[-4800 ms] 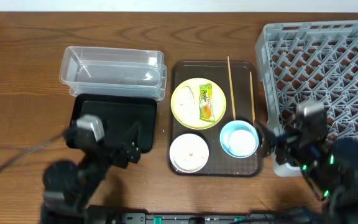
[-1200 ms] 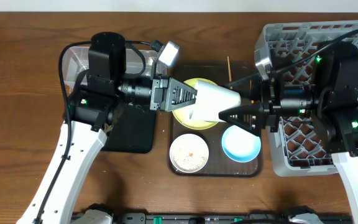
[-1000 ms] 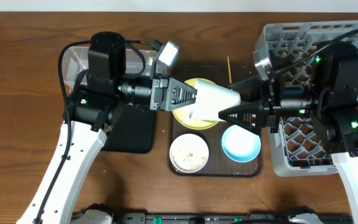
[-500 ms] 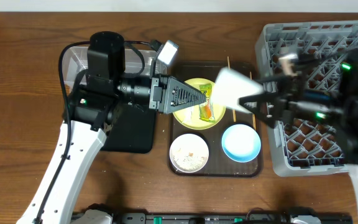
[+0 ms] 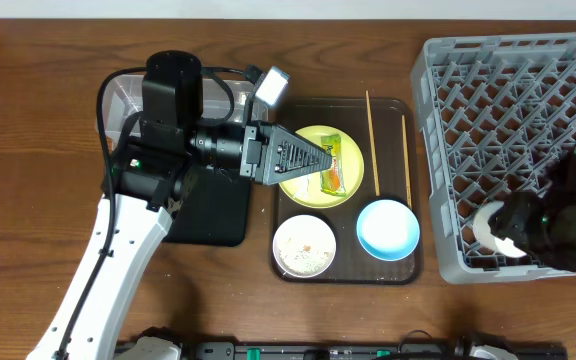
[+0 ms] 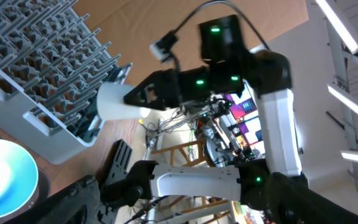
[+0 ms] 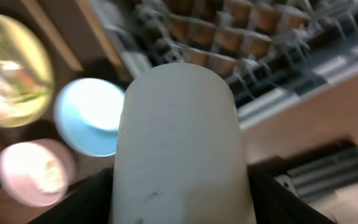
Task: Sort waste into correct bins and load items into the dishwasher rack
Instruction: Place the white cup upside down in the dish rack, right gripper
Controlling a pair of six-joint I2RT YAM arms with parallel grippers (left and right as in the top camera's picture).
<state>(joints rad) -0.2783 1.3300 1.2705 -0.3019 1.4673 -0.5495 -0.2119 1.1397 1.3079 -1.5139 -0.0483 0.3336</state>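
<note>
The small white cup [image 5: 490, 222] is still hanging above the rack's near corner on the side of the light-blue bowl, so the robot's right gripper needs to lower the cup into that corner next.
My right gripper [image 5: 505, 226] is shut on the small white cup [image 5: 490, 222] and holds it over the front-left part of the grey dishwasher rack [image 5: 518, 90]. The cup fills the right wrist view [image 7: 179, 137]. My left gripper [image 5: 313, 160] is open and empty above the yellow-green plate [image 5: 352, 170], where the snack wrapper [image 5: 330, 166] lies. A white scrap is partly hidden. The light-blue bowl [image 5: 386, 227], the white bowl with rice [image 5: 303, 246] and two chopsticks [image 5: 371, 140] lie on the brown serving tray [image 5: 413, 268].
The clear tub [image 5: 118, 95] and the black tray [image 5: 213, 215] are at the left, partly under my left arm. The left wrist view shows the rack [image 6: 36, 56] and the cup [image 6: 114, 99] in my right gripper.
The cup went from my left gripper to my right one. My right arm carried it right and down to the rack's front-left part. My left arm stayed over the plate.
</note>
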